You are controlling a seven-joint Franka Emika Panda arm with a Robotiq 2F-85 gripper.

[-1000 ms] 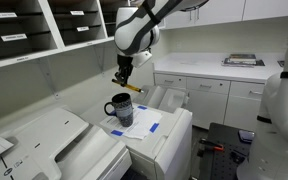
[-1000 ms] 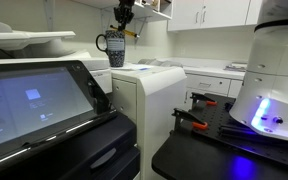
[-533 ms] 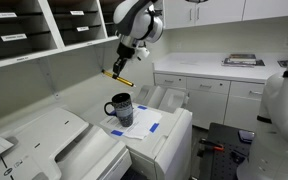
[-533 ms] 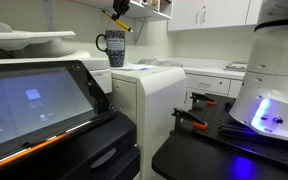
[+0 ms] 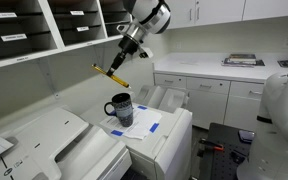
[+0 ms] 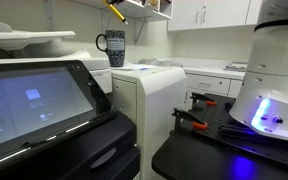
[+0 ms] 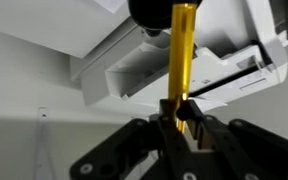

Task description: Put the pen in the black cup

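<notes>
My gripper lowers toward the black cup next and tilts the pen steeper until its lower end enters the cup's opening [image 5: 122, 97] [image 7: 161, 9].
The black cup [image 5: 120, 108] with pale markings stands on a paper on top of a white printer; it also shows in an exterior view [image 6: 112, 47]. My gripper [image 5: 112, 69] is well above it, a little to its left, shut on the yellowish-orange pen [image 5: 111, 76], which hangs tilted above the cup. In an exterior view only the pen's lower end [image 6: 115, 8] shows at the top edge. In the wrist view the pen [image 7: 181, 55] runs up from my shut jaws [image 7: 182, 112] toward the dark cup [image 7: 156, 12] at the top edge.
White printers [image 5: 159, 135] fill the foreground, one with a large dark screen [image 6: 34, 100]. Shelving with paper trays [image 5: 34, 30] hangs on the wall left of the arm. White cabinets and counter [image 5: 219, 75] stand behind. A white robot base [image 6: 274, 80] is at the right.
My gripper has risen with the pen and swung it out to the left, from just above the cup's rim to high above it. The cup has not moved.
</notes>
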